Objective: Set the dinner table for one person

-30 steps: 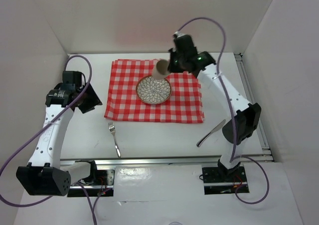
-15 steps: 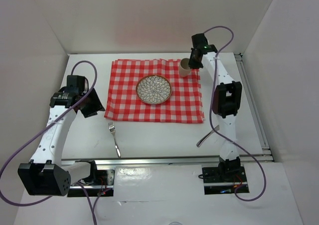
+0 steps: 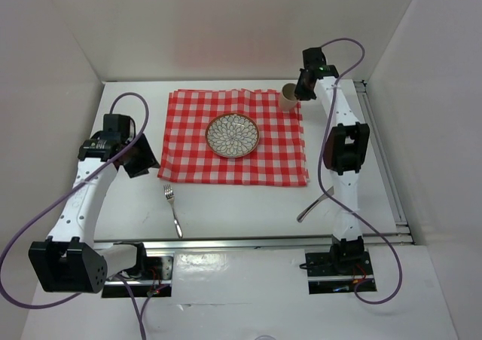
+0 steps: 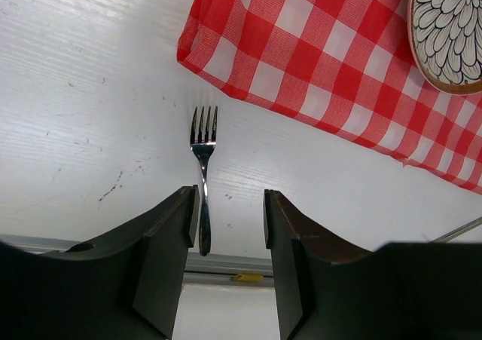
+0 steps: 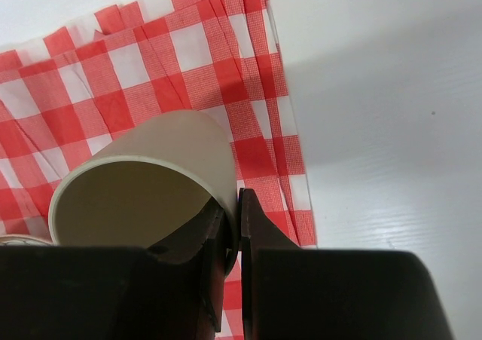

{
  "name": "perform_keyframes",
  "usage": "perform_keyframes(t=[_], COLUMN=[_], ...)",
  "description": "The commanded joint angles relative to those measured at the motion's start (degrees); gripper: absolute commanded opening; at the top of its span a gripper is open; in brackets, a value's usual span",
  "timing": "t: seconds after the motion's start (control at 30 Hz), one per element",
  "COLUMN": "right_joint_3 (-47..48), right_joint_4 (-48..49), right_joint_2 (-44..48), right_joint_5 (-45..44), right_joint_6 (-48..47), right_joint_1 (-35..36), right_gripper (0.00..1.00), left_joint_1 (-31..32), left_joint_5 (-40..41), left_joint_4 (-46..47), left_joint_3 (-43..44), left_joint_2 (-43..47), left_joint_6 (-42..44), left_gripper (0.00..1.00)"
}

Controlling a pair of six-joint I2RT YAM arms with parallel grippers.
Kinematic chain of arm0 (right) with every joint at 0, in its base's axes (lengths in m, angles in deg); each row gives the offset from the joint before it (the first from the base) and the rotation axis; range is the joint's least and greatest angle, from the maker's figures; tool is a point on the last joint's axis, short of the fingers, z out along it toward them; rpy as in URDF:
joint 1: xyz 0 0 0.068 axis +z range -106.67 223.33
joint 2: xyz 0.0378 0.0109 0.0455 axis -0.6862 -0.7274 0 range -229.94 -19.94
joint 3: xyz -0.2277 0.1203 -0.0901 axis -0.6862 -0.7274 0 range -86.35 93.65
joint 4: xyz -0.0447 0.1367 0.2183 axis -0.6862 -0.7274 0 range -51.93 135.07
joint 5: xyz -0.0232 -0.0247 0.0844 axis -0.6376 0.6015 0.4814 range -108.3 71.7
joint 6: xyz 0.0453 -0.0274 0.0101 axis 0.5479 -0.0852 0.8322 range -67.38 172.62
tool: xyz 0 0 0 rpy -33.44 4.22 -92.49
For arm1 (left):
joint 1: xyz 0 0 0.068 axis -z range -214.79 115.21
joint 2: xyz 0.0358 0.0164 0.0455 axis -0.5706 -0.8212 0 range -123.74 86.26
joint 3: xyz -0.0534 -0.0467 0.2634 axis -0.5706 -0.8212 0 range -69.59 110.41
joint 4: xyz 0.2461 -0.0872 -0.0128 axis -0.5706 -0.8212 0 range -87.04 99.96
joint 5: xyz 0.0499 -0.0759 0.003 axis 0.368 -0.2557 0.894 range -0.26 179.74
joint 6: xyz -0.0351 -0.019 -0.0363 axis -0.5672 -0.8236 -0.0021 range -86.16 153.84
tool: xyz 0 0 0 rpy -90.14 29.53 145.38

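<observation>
I should next lower my right gripper until the cup stands on the cloth's far corner (image 3: 285, 112), which is below it and clear of the plate (image 3: 232, 135), and then let go of the cup's rim.
My right gripper (image 3: 297, 93) is shut on the rim of a beige paper cup (image 3: 288, 98), one finger inside and one outside. It holds the cup over the far right corner of the red-and-white checked cloth (image 3: 233, 159); the cup also shows in the right wrist view (image 5: 143, 185). A patterned plate (image 3: 232, 135) sits on the cloth. A fork (image 3: 173, 209) lies on the white dinner table (image 3: 241, 204) near the front left, a knife (image 3: 318, 201) at the front right. My left gripper (image 3: 143, 161) is open and empty, hovering left of the cloth; the fork (image 4: 203, 159) lies ahead of its fingers.
Metal rails run along the table's near edge (image 3: 248, 242) and right edge (image 3: 384, 159). White walls enclose the table at the back and both sides. Purple cables loop from both arms.
My right gripper has carried the cup from beside the plate to the far right corner of the cloth. My left gripper has shifted slightly forward and right.
</observation>
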Motion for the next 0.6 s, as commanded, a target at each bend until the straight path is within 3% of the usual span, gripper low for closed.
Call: perform_keyframes(t=[0.0,0.23,0.37,0.4,0.5,0.57], right_joint_3=[2.2,2.2,1.6,1.6,1.6,2.3], right_joint_4=[0.3,2.0,3.6,4.1,5.3,5.9], right_joint_2=[-2.1,-3.8,-2.3,-2.3,-0.9,-0.9], right_joint_5=[0.6,1.9,2.5,2.5,3.7,4.6], right_joint_6=[-0.8,-0.8,-0.8,-0.8,-0.8,-0.8], right_joint_1=[0.5,0.5,0.5,1.1,1.1,1.1], right_gripper=[0.0,0.0,0.24,0.34,0.44,0.57], left_joint_1=[0.1,0.1,0.1,0.1,0.6,0.6], left_joint_5=[-1.1,-1.1,-1.6,-2.1,-2.8,-2.8], left_joint_4=[1.9,1.9,1.9,2.4,2.4,2.4], left_joint_3=[-0.5,-0.5,-0.5,-1.0,-1.5,-2.2], left_joint_2=[0.0,-0.6,-0.6,-0.6,-0.6,-0.6], left_joint_6=[0.3,0.3,0.3,0.8,1.3,1.9], left_gripper=[0.56,0.56,0.56,0.56,0.56,0.56])
